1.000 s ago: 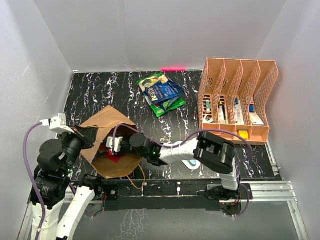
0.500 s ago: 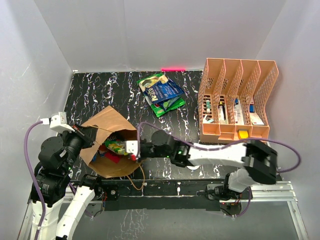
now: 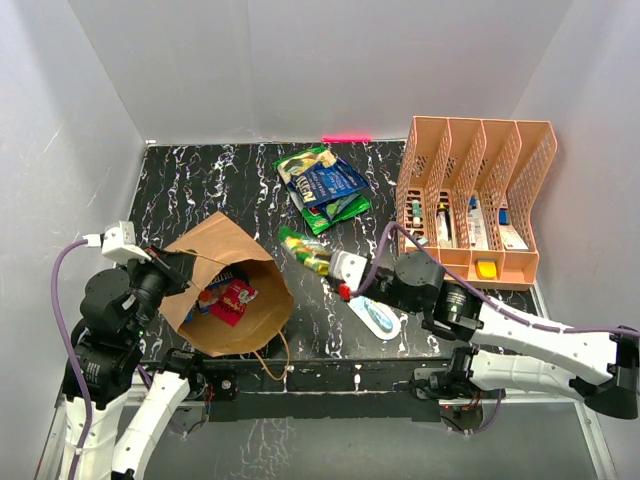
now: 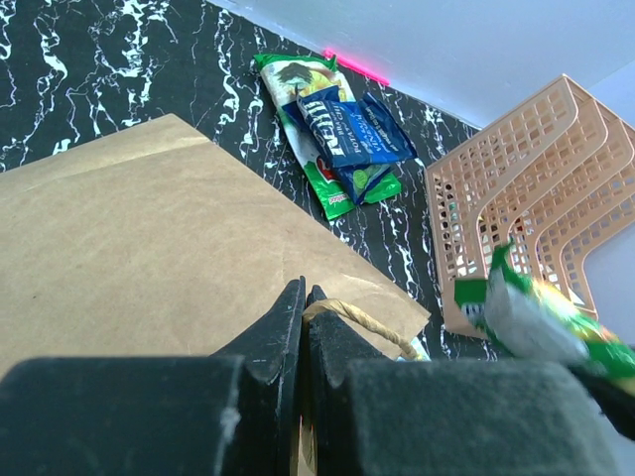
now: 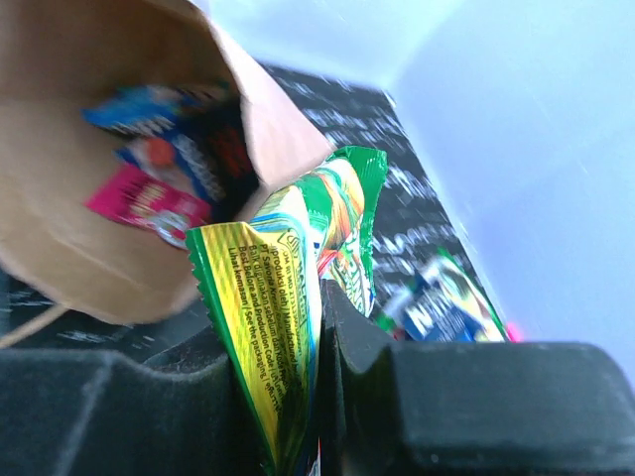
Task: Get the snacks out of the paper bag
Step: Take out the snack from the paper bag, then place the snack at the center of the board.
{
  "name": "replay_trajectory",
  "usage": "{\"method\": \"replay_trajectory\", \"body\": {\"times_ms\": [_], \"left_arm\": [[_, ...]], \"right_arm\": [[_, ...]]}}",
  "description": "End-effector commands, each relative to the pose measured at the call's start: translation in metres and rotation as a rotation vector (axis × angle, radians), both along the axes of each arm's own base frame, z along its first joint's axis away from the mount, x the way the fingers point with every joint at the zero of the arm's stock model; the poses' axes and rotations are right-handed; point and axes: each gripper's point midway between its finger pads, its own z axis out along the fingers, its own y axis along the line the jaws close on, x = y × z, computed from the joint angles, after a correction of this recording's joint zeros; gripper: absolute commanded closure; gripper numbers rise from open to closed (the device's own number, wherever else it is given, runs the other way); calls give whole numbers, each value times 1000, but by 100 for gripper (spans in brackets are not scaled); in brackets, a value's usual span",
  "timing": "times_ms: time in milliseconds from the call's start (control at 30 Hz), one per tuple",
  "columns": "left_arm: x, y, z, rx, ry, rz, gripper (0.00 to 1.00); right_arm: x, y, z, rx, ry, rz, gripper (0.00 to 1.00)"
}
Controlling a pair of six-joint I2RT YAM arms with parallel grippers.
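Observation:
The yellow-green packet is clear of the bag's opening, so I will move my right gripper outward, lower it over the dark blue packet and let go.
The brown paper bag lies on its side at the left, its mouth facing the front right. My left gripper is shut on the bag's twisted handle, holding the mouth open. My right gripper is shut on a yellow-green packet and holds it above the table, just right of the bag's mouth. In the right wrist view the packet is pinched between the fingers. A red packet and a blue one lie inside the bag. A green chip bag and a dark blue packet lie at the back middle.
A peach mesh file organizer with small boxes stands at the right. A white-and-teal blister pack lies on the table under my right arm. A pink mark is at the back edge.
My right gripper has come out of the bag with the yellow-green packet and moved right, over the middle of the table. My left gripper still holds the bag's twisted handle.

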Motion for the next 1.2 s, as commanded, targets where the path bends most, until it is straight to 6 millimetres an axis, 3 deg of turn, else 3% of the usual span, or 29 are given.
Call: {"method": "replay_trajectory", "body": {"times_ms": [0,200,433,600,667,933,1067,1167], "left_arm": [[-1,4,3,11,4,20,100],[-1,6,3,14,7,28,100],[5,-2,7,7,12,-7,100],[8,-4,9,9,21,-17,100],[9,-4,8,18,29,-18,100],[15,-5,6,37,54,-17,100],[18,-5,3,42,68,-17,100],[20,-6,0,51,78,-21,100]], "right_arm": [[77,-40,-11,-5,-34,-400,92],[154,-43,-32,-39,-2,-511,92],[264,-48,-53,-101,54,-617,92],[322,-41,-55,-167,2,-686,92],[343,-38,-67,-233,-29,-722,92],[412,-44,-103,-530,-189,-877,92],[429,-46,-126,-650,-238,-901,92],[431,-30,-136,-637,-227,-852,92]]}}
